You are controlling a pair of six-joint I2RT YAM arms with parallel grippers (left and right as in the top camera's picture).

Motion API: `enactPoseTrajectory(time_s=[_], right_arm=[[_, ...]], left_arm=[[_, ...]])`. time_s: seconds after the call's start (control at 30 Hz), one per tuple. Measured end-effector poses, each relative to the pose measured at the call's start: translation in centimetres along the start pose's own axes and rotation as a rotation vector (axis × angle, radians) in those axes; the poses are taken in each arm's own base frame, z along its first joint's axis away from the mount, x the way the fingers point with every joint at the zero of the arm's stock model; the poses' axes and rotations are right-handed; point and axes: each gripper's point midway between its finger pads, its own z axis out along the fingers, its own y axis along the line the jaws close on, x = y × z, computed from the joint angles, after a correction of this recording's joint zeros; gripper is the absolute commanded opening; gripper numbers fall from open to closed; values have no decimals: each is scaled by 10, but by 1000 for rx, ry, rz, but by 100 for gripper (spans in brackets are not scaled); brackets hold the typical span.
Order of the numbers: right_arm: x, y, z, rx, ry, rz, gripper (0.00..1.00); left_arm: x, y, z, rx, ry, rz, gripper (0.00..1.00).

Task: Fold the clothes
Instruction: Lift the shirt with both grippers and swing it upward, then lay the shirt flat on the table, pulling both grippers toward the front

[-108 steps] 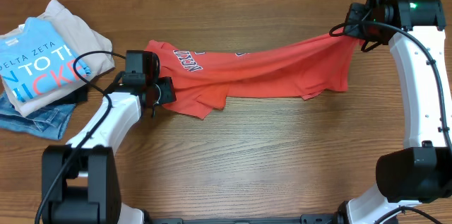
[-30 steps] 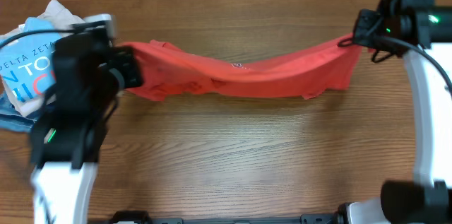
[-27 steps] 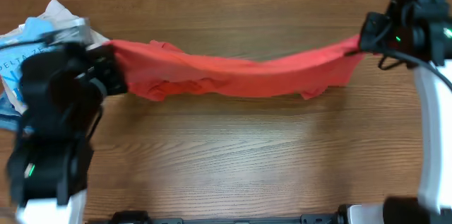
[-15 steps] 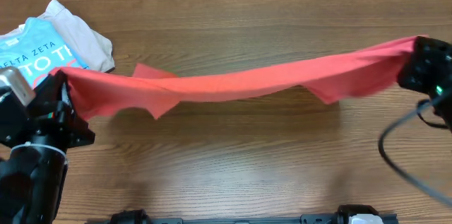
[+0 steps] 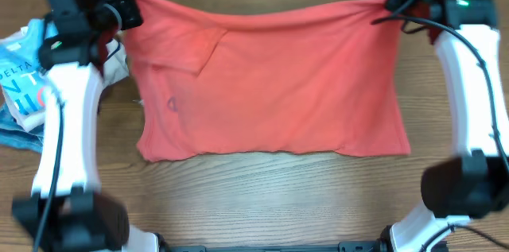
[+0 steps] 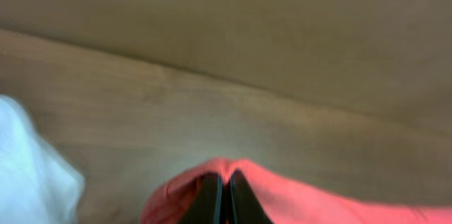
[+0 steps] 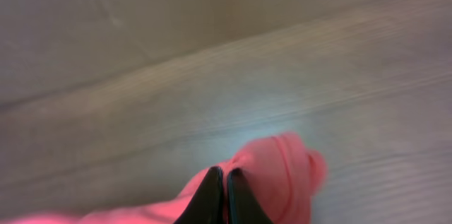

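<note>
The straight near edge [image 5: 391, 147] is below the held corner and nearer my base. Next, I need to swing that edge over to the far side, then move my right gripper back and down and let go of the corner on the near side.
The clothes, a coral-red T-shirt [image 5: 270, 77], hang spread wide over the table's far half, plain side up, no lettering showing. My left gripper [image 5: 131, 1] is shut on its far left corner, and in the left wrist view the cloth [image 6: 191, 189] bunches around the closed left gripper [image 6: 224, 178]. My right gripper [image 5: 390, 1] is shut on the far right corner. In the right wrist view red cloth [image 7: 282, 167] wraps the closed right gripper [image 7: 224, 174]. The near hem runs roughly straight from left to right.
A pile of folded garments lies at the left edge: a bright blue T-shirt [image 5: 20, 85] with white letters, a beige piece [image 5: 115, 65] and blue jeans [image 5: 16, 129]. Bare wooden table [image 5: 270, 196] runs along the front.
The left gripper has risen high above the table with the shirt. The shirt, stretched as a narrow band before, now hangs spread open from its far corners.
</note>
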Motion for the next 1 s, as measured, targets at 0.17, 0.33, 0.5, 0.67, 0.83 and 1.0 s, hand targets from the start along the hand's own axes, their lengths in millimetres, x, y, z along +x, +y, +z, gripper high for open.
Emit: enactPoseTrajectory(time_s=[0.17,0.33,0.5,0.67,0.83,1.0], right_arm=[[-46,15,-27,-62,-124,39,4],[-109,16,-139,-82,-324,41,4],[-74,3,-167,-13,-209,3,4],[12,-25,-84,98,147,-24,4],[100,-51,-40,171,424,-47,4],[171,-71,-24,225,623,-57,4]], left_arm=[[-62,-15,5,100,-133,-27,4],[-199,-80,-159,186,-485,89,4],[-134,-88,-223,121,-252,64,4],[34,-40,-90,37,479,4,4],[170,-20,-33,18,934,-24,4],[260,-13,-39,11,1193,-18,4]])
